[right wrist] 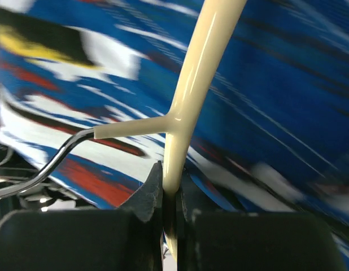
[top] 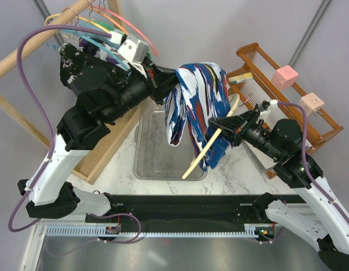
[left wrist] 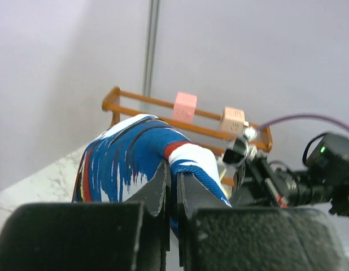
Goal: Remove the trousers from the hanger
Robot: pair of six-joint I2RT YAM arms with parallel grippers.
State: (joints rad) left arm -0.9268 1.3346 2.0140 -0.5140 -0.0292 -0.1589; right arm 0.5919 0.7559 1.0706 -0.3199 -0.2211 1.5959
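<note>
I need to draw my left gripper away from the hanger next, then lower it to release the trousers (top: 197,104) in the clear plastic bin (top: 168,158), since that bin lies below.
The trousers (top: 197,104), printed blue, white, red and black, hang in mid-air over the middle of the table. My left gripper (top: 170,75) is shut on their upper left edge; the pinched fold shows in the left wrist view (left wrist: 163,152). The cream hanger (top: 211,144) slants down-left through the trousers. My right gripper (top: 219,125) is shut on the hanger's bar just below its hook stem (right wrist: 180,152), with the fabric (right wrist: 276,84) right behind it.
A clear plastic bin (top: 163,152) sits under the trousers. A wooden rail with coloured hangers (top: 107,22) stands at the back left above a wooden crate (top: 104,155). A wooden rack (top: 287,90) with pink cubes stands at the right.
</note>
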